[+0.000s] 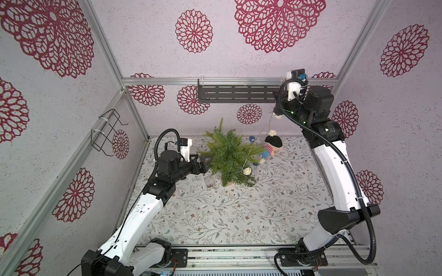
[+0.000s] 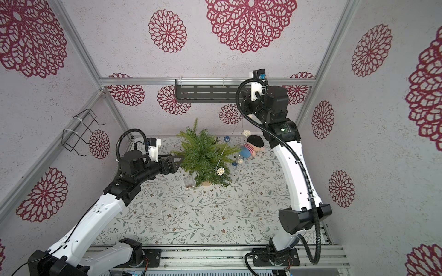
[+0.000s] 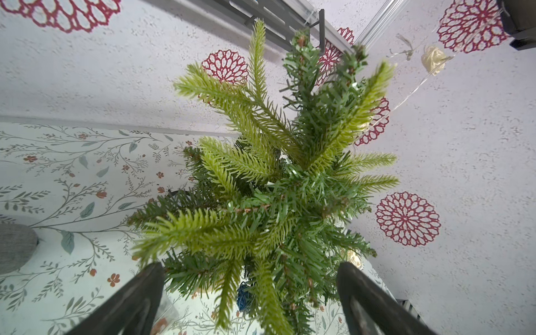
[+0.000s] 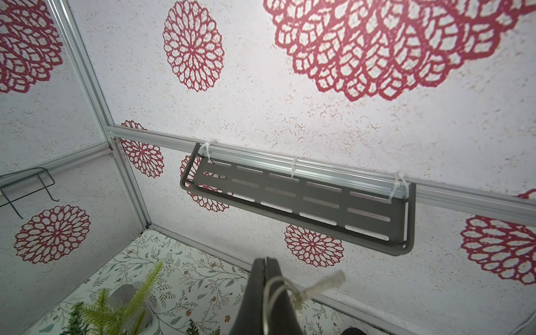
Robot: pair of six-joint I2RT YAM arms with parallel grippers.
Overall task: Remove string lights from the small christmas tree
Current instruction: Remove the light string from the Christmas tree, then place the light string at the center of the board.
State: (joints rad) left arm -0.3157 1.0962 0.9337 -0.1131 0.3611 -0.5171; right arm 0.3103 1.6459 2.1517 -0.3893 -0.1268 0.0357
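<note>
The wire needs to be released on bare tabletop near the doll, so next I will lower my right gripper and pull it back toward my base.
The small christmas tree (image 1: 227, 155) stands at the back of the table, green with a tan base. The string lights (image 1: 246, 170) drape over its right side: a cream ball and a blue ball (image 1: 256, 163) hang low, and the wire climbs past another cream ball (image 1: 272, 132). High near the back wall, my right gripper (image 4: 264, 261) is shut on the wire's end. The clear box (image 1: 210, 184) lies left of the tree's base. My left gripper (image 1: 207, 159) is open at the tree's left side, with branches (image 3: 249, 232) between its fingers (image 3: 139, 295).
A striped plush doll (image 1: 272, 147) lies right of the tree, under the raised wire. A grey slotted shelf (image 1: 239, 94) hangs on the back wall close to my right arm. A black wire rack (image 1: 107, 131) is mounted on the left wall.
</note>
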